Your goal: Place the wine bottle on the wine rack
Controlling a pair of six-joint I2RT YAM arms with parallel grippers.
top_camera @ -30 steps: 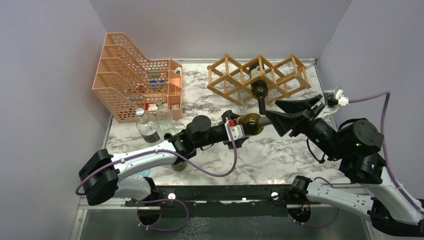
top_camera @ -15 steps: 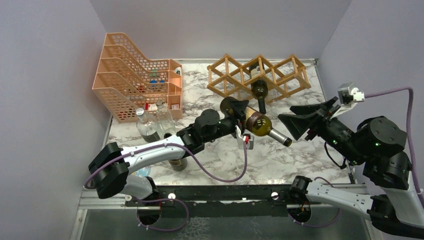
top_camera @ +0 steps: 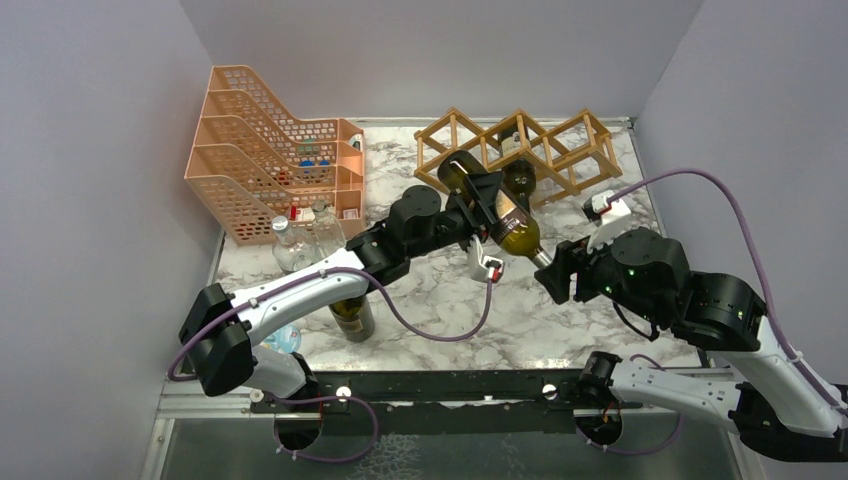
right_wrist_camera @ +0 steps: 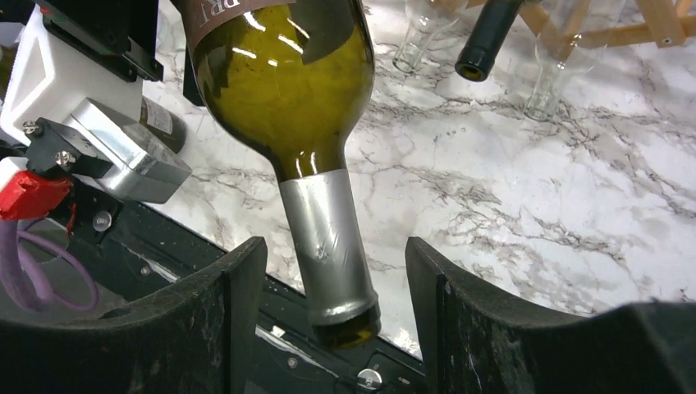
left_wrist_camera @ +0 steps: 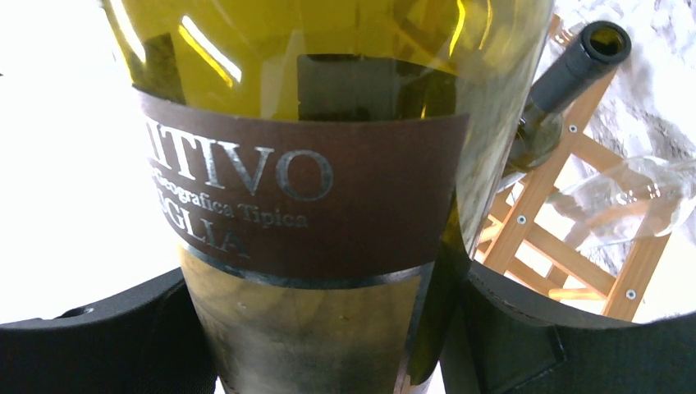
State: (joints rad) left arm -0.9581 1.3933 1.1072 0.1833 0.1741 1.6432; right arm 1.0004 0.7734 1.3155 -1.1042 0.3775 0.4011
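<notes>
The fingers of my right gripper are around only the tip, so my right gripper will next go left in the top view toward the neck's shoulder end (top_camera: 535, 251) (right_wrist_camera: 313, 174) and close.
My left gripper (top_camera: 480, 205) is shut on the body of the green wine bottle (top_camera: 505, 222) and holds it in the air, tilted. Its base points at the wooden wine rack (top_camera: 580, 140) and its silver-foiled neck points to the near right. In the left wrist view the bottle's brown label (left_wrist_camera: 304, 205) fills the frame between my fingers (left_wrist_camera: 525, 328). My right gripper (top_camera: 556, 274) is open, with its fingers (right_wrist_camera: 222, 304) on either side of the bottle's neck (right_wrist_camera: 328, 238) and not touching it. The rack holds another dark bottle (top_camera: 518, 182).
An orange mesh file tray (top_camera: 270, 150) stands at the back left, with clear plastic bottles (top_camera: 295, 250) in front of it. A dark bottle (top_camera: 352, 315) stands under my left arm. Clear glassware stands (right_wrist_camera: 546, 82) in front of the rack.
My left gripper has swung the bottle back towards the rack and turned its neck to the near right. My right gripper has come down and left, and now straddles the neck.
</notes>
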